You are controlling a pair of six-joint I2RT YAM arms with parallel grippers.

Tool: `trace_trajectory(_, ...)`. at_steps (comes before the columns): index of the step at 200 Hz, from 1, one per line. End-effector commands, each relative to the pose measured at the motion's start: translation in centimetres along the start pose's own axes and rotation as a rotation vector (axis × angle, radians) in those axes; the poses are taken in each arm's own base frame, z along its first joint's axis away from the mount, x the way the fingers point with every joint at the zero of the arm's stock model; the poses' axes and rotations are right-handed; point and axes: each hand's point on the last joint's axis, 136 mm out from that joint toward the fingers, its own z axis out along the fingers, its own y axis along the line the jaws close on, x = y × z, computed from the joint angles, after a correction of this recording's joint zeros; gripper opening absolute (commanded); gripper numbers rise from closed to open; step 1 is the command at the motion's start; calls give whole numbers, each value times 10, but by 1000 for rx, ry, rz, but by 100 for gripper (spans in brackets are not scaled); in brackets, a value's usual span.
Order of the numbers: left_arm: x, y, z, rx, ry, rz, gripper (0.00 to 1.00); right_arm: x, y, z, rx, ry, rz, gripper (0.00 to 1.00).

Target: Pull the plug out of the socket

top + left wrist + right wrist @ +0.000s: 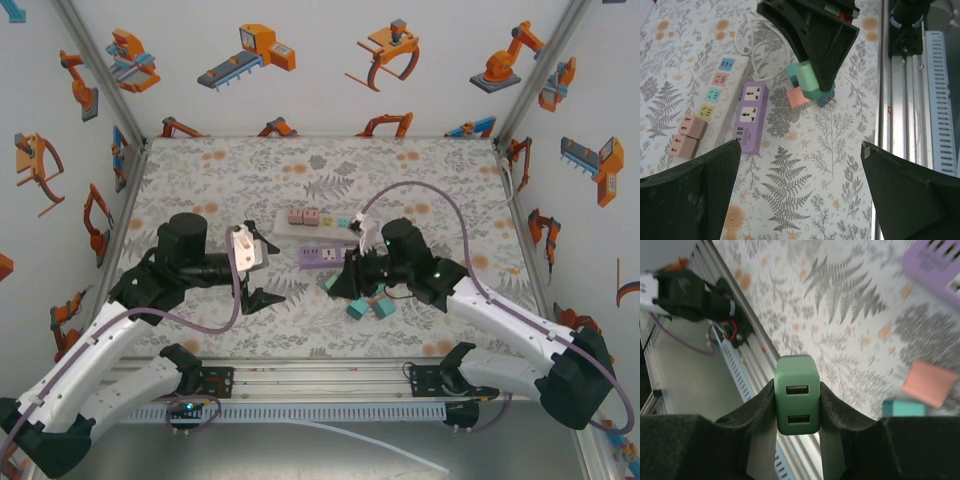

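My right gripper should next move back and down to let go of the green plug beside the teal plugs, because there is bare tablecloth below the gripper, nearer the metal bar.
My right gripper is shut on a green plug with two USB ports on its face, one finger pressed on each side. In the left wrist view this green plug hangs above the table, apart from the purple socket strip, whose outlets are bare. In the top view the right gripper hovers just in front of the purple socket strip. My left gripper is open with nothing between its fingers, left of the strip over bare tablecloth.
A white power strip lies behind the purple one, with two pink plugs at its left end. A loose pink plug and teal plugs lie under the right gripper. The metal rail runs along the near edge.
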Motion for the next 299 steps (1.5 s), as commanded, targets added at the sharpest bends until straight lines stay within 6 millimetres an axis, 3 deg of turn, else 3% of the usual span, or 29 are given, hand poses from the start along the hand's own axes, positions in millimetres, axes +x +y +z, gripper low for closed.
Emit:
trace_trajectory(1, 8, -19, -2, 80, 11, 79, 97, 40, -16, 14, 72, 90, 90, 0)
trace_trajectory(51, 14, -27, 3, 136, 31, 69, 97, 102, -40, 45, 212, 195, 70, 0)
trace_trajectory(80, 17, -26, 5, 142, 40, 63, 97, 115, -58, 54, 297, 200, 53, 5)
trace_trajectory(159, 20, -24, 8, 133, 59, 45, 97, 126, -76, 51, 382, 193, 61, 36)
trace_trajectory(228, 25, -24, 12, 146, 71, 32, 97, 126, -74, 41, 378, 163, 66, 45)
trace_trajectory(266, 26, -23, 12, 138, 73, 34, 97, 117, -69, 37, 379, 142, 67, 47)
trace_trajectory(279, 27, -22, 12, 130, 74, 36, 97, 113, -68, 33, 384, 132, 57, 53)
trace_trajectory(299, 28, -20, 13, 116, 69, 38, 97, 107, -66, 26, 393, 114, 21, 55)
